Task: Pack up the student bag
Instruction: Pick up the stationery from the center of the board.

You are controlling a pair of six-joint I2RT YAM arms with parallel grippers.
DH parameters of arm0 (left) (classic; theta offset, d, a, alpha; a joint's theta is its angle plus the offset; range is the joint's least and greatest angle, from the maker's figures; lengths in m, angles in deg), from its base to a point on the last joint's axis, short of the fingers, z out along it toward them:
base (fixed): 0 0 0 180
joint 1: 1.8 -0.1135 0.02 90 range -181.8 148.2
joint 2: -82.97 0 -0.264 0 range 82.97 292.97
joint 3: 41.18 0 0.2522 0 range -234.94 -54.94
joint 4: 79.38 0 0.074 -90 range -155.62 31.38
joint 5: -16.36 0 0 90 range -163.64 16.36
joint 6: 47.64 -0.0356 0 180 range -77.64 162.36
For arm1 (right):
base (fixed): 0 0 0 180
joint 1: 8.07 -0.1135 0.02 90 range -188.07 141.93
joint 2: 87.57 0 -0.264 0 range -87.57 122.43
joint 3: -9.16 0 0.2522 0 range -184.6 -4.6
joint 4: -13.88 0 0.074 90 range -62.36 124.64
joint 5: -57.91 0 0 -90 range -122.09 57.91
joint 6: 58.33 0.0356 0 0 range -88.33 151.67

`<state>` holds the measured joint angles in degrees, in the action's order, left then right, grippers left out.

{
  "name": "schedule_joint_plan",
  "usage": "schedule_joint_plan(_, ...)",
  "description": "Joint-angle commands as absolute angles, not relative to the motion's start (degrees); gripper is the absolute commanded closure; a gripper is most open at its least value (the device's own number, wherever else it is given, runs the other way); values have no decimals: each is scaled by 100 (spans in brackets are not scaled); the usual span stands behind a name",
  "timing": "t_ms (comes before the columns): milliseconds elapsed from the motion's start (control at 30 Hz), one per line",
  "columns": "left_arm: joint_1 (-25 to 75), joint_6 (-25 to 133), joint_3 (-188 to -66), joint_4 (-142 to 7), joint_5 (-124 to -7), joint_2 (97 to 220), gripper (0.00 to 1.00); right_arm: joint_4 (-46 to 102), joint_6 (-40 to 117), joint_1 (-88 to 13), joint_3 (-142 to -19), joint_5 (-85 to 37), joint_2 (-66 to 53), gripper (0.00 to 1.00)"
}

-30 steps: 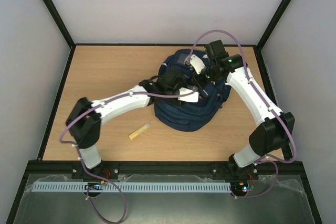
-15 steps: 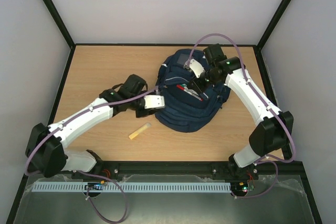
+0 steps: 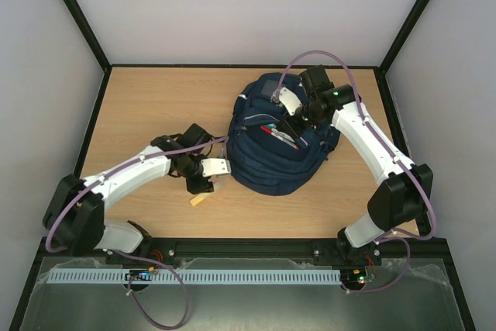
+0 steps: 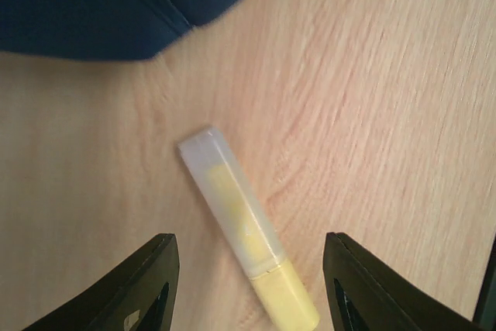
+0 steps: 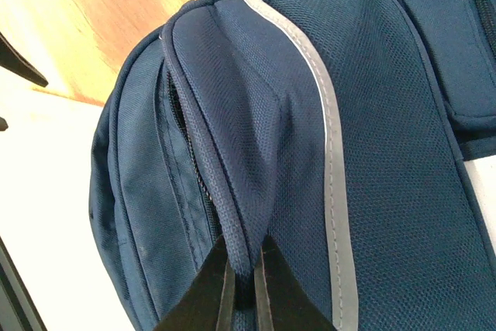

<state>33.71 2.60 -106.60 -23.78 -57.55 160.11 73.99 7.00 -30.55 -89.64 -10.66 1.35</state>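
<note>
I should next lower my left gripper onto the highlighter's clear cap (image 3: 216, 187) (image 4: 239, 213) below it and close there, because the bare wood on both sides of it leaves my fingers room.
The student bag (image 3: 275, 156), a navy backpack with a grey reflective stripe (image 5: 329, 137), lies at the table's middle with its front pocket held agape. My right gripper (image 5: 244, 288) (image 3: 297, 124) is shut on a fold of the pocket's rim and lifts it. A yellow highlighter (image 4: 244, 230) (image 3: 200, 200) with a clear cap lies flat on the wood just left of the bag's near corner (image 4: 93, 5). My left gripper (image 4: 252, 292) (image 3: 203, 188) hangs right above the highlighter, open, a finger on each side and neither touching it.
A red pen and a white pen (image 3: 273, 131) lie slanted inside the bag's open pocket. Bare wooden table (image 3: 155, 106) stretches to the left and behind. Black frame rails (image 3: 91, 125) border the table, with white walls beyond.
My left arm has drawn back from the bag's pocket, swung left and toward the near edge, and come down over the highlighter with its jaws a little wider. The right gripper keeps its hold.
</note>
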Motion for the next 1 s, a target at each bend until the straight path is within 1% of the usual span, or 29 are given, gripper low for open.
schedule_joint_plan(0,3310,523,-10617,-1991,-5513,16372,45,7361,592,-3092,-9043,-1029,45,99)
schedule_joint_plan(67,3310,658,-10510,-2205,-5600,16361,43,7366,596,-3092,-9011,-1004,39,99)
schedule_joint_plan(333,3309,1023,-10194,-2566,-6429,16646,45,7362,592,-3092,-8924,-1020,-17,99)
schedule_joint_plan(733,3410,1437,-10286,-2887,-6459,17217,46,7360,584,-3091,-8897,-1017,-58,99)
schedule_joint_plan(967,3388,1448,-10310,-3085,-7130,17401,48,7361,574,-3085,-8813,-1081,-159,99)
